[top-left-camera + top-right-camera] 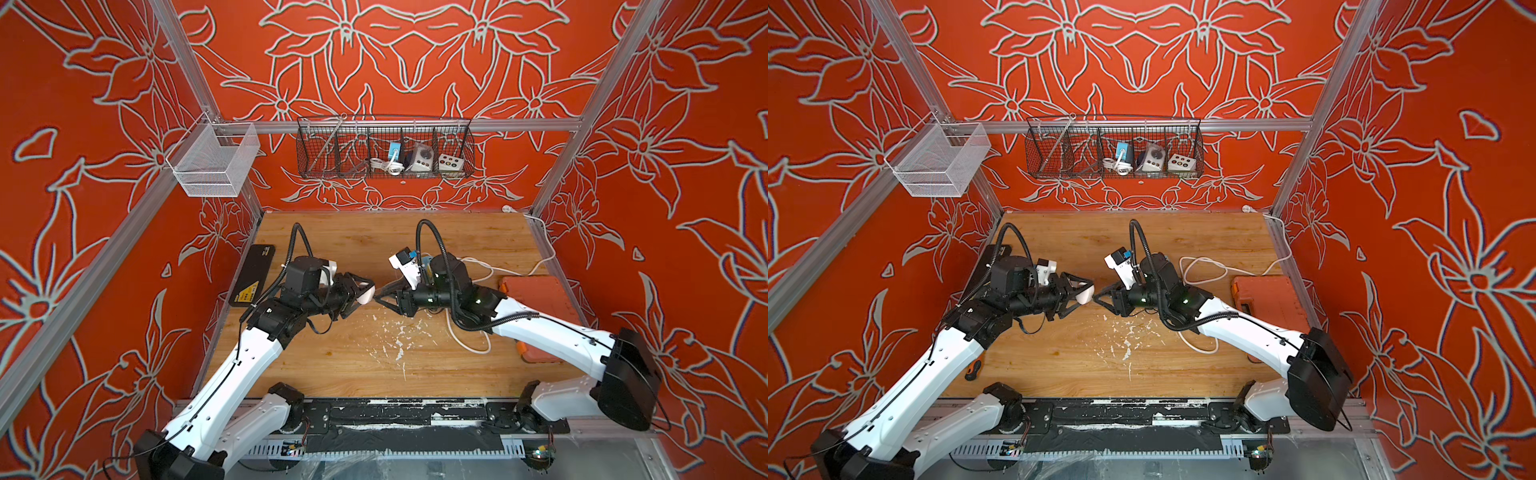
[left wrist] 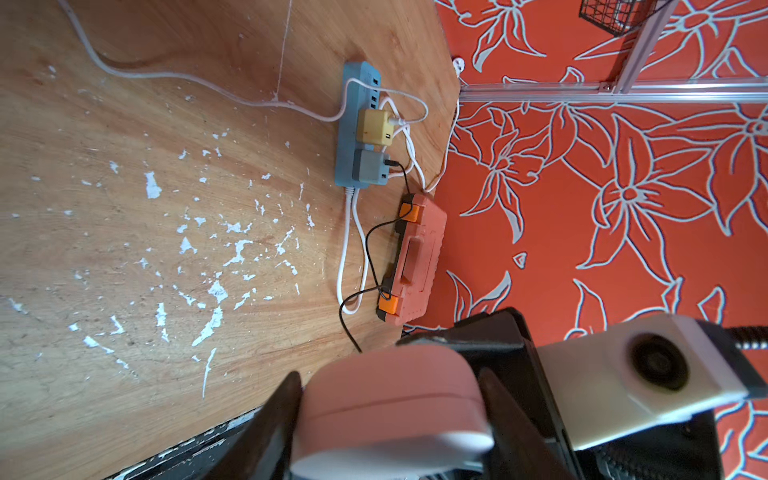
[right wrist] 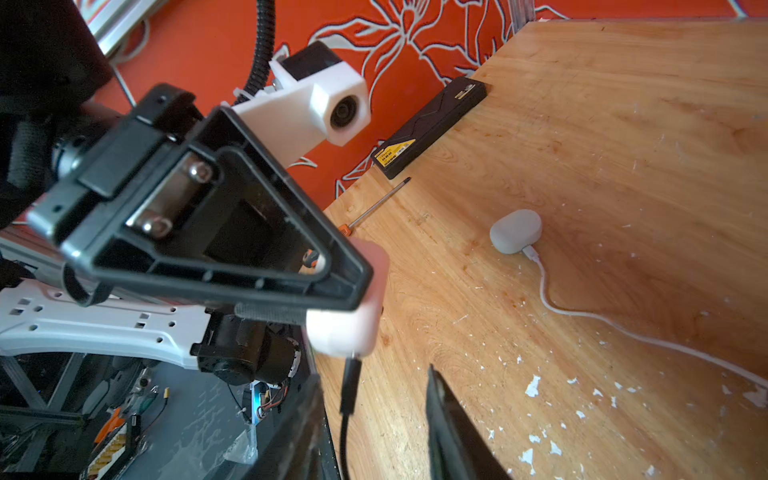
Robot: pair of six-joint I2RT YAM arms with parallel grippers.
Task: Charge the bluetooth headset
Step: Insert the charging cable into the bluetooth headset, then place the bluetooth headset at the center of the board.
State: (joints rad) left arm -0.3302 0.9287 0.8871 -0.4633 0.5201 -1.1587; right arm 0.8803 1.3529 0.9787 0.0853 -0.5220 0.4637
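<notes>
I should next lower my left gripper to the clear tabletop below and tilt its fingers down to release the case there, because the plug is in the case's end.
The bluetooth headset, a pale rounded case, is held above the table with my left gripper shut on its two sides. In both top views the case sits between the two gripper tips at mid-table. A black cable plug is pushed into the case's end. My right gripper is open around that plug, its fingers apart and not touching it. In a top view the right gripper points at the case.
The black cable runs to a grey charger on a blue power strip, beside a yellow charger. An orange toolbox lies right. A grey case on a white cable, a screwdriver and a black box lie left.
</notes>
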